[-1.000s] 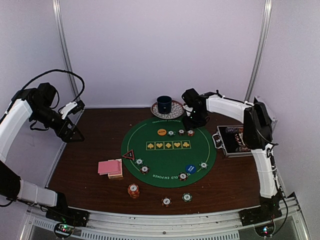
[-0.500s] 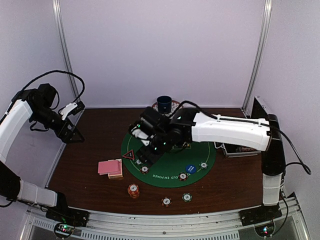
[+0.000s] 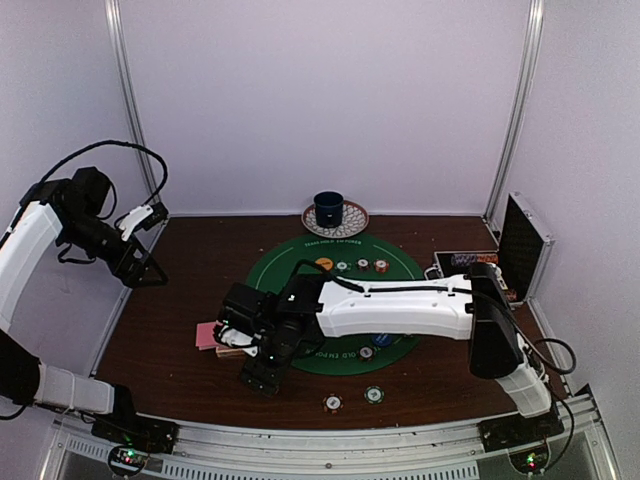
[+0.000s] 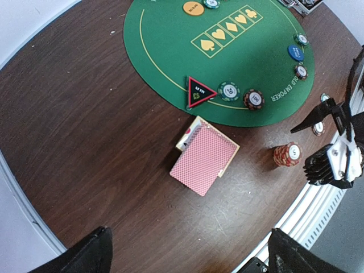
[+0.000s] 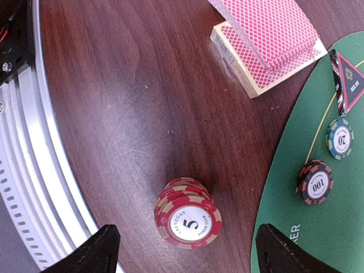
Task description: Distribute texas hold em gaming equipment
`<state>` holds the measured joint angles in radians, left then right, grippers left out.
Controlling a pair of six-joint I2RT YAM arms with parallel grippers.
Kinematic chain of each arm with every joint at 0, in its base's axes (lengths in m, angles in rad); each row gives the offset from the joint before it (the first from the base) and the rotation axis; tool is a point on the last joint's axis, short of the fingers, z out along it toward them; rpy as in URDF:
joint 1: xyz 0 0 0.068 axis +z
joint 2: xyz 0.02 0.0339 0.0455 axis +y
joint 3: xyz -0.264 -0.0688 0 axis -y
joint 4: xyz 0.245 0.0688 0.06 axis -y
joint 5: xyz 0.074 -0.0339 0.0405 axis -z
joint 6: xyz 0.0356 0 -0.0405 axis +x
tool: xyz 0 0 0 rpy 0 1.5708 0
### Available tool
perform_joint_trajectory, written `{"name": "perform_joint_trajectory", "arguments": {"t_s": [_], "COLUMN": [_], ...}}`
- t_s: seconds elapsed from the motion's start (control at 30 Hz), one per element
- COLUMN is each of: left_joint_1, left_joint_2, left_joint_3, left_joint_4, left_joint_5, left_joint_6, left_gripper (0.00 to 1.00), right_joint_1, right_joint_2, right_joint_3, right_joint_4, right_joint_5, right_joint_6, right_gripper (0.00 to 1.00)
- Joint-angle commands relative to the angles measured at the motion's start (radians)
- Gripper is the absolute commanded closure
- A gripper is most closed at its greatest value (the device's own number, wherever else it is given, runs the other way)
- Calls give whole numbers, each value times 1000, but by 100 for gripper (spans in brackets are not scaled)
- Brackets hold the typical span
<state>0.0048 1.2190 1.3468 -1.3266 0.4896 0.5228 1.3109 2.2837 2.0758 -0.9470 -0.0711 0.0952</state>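
Observation:
The stack of red chips still stands below and between my open fingers, so I next need to lower my right gripper onto it and close on the upper chips [image 5: 189, 223].
A stack of red chips marked 5 [image 5: 187, 213] stands on the wood near the table's front edge. My right gripper [image 5: 187, 253] is open above it, a finger on each side and not touching. In the top view the right gripper [image 3: 262, 372] hides the stack. The pink-backed cards [image 5: 267, 40] lie just beyond, also in the left wrist view [image 4: 203, 159]. The black-red triangle marker [image 4: 199, 91], a 20 chip [image 4: 229, 91] and a 100 chip [image 4: 253, 100] sit at the mat's edge. My left gripper [image 3: 140, 265] is open and empty, high over the left side.
The green felt mat [image 3: 300, 285] holds an orange disc [image 3: 323, 264] and three chips at its far side. Two chips [image 3: 332, 403] lie near the front edge. A blue cup [image 3: 328, 208] stands at the back, an open case [image 3: 500, 265] at the right. The metal rail [image 5: 23, 170] is close.
My right arm swung from the far side of the mat across to the front left and now hangs over the red chip stack. The left arm has barely moved.

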Motion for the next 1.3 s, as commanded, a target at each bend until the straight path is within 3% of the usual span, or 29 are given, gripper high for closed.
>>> {"name": "perform_joint_trajectory", "arguments": {"t_s": [0.0,0.4,1.27], "left_joint_1": [-2,-1,-2], "left_joint_2": [-19,-12,-13], "left_joint_3": [6,8,9], "left_joint_4": [12,11,11], "left_joint_5": [8,15,9], "left_joint_6": [9,13,19], "left_gripper": [3,2,2], "right_joint_1": [-7,-27,-42], "right_joint_2": [41,83,117], "right_joint_3": [50,56,84], "right_joint_4": [-34,-33,-25], "right_joint_5": [-21,-39,-62], "right_joint_6": [-29,-31,-31], "right_gripper": [13,15,38]}}
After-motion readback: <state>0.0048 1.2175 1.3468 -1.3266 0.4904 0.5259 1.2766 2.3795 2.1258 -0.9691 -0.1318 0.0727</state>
